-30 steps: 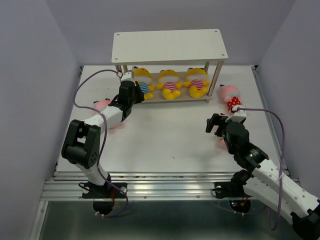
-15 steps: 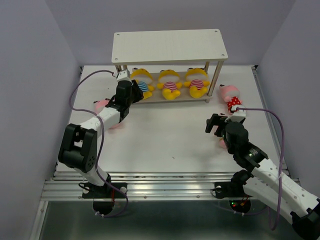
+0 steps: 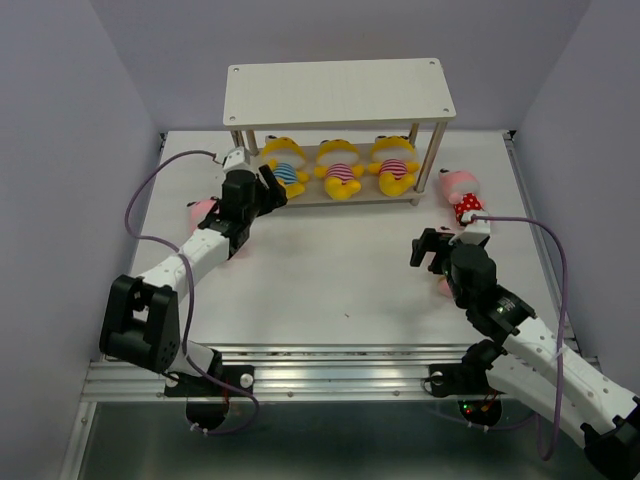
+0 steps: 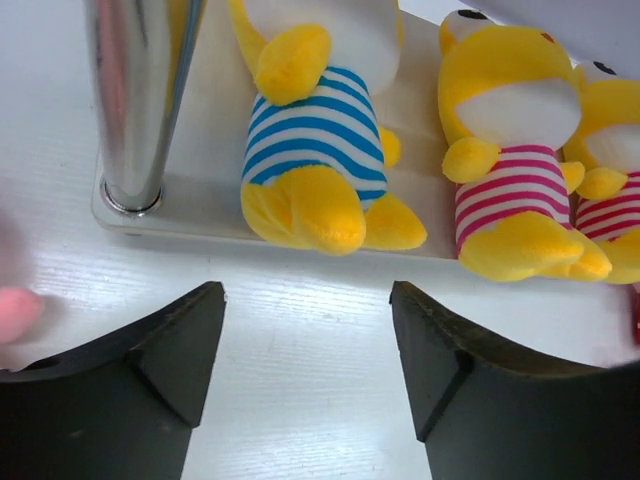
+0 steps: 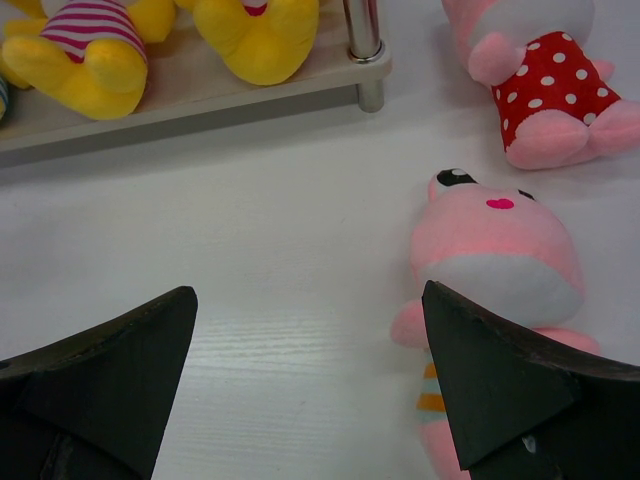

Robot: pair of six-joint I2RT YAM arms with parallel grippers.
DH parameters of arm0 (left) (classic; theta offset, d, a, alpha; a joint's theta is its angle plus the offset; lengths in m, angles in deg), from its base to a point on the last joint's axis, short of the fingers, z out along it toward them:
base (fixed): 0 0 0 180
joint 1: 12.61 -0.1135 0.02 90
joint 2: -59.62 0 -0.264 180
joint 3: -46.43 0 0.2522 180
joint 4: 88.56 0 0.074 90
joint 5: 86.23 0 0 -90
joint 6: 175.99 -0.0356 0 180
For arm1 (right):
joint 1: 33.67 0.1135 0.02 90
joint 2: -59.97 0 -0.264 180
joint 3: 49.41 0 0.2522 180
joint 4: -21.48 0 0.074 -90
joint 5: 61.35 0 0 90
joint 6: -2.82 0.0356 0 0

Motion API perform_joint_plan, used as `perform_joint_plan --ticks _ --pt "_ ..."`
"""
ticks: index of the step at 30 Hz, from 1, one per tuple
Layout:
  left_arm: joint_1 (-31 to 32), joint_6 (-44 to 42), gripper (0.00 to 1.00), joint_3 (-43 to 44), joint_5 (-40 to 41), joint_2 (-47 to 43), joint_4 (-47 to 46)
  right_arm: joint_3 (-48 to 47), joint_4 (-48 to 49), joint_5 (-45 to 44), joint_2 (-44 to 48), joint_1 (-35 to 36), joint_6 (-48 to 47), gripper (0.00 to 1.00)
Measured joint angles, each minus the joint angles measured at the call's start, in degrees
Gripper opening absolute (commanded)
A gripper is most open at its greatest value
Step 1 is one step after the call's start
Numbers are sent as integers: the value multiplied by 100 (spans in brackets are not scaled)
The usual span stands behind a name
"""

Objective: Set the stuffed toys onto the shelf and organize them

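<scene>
My right gripper moves down, back and to its right in the wrist view onto the pink toy's orange-striped body (image 5: 431, 402) next, since it lies below on that side.
The shelf (image 3: 338, 90) stands at the back of the table. Three yellow toys lie on its lower board: blue-striped (image 3: 287, 170) (image 4: 310, 150), pink-striped (image 3: 340, 172) (image 4: 515, 190) and another pink-striped (image 3: 393, 167). My left gripper (image 3: 266, 186) (image 4: 308, 330) is open and empty just in front of the blue-striped toy. A pink toy (image 3: 205, 210) lies on the table behind my left arm. A pink toy in a red polka-dot outfit (image 3: 463, 195) (image 5: 545, 95) lies right of the shelf. My right gripper (image 3: 428, 248) (image 5: 310, 340) is open and empty, with another pink toy (image 5: 495, 260) beside its right finger.
The shelf's metal front legs (image 4: 135, 100) (image 5: 365, 45) stand close to both grippers. The top board of the shelf holds nothing. Grey walls enclose the table on the left, back and right. Cables loop from both wrists.
My left wrist has drawn back leftward and a little away from the blue-striped toy, which stays on the lower board. My right arm has not moved.
</scene>
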Motion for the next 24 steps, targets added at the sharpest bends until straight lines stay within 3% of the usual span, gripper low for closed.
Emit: perform_joint_plan --ticks 2,13,17,24 --pt "0 48 99 -142 -37 -293 107 0 2 2 -4 -2 0 100" --pt "2 671 99 -918 -205 -2614 1222 -33 -236 -118 -7 0 387 100" --pt "2 901 99 -1102 -79 -3488 1985 -323 -992 -334 -66 -2 931 100" --pt "2 1231 99 -1362 260 -4256 2859 -785 -2326 -503 -223 0 2011 100"
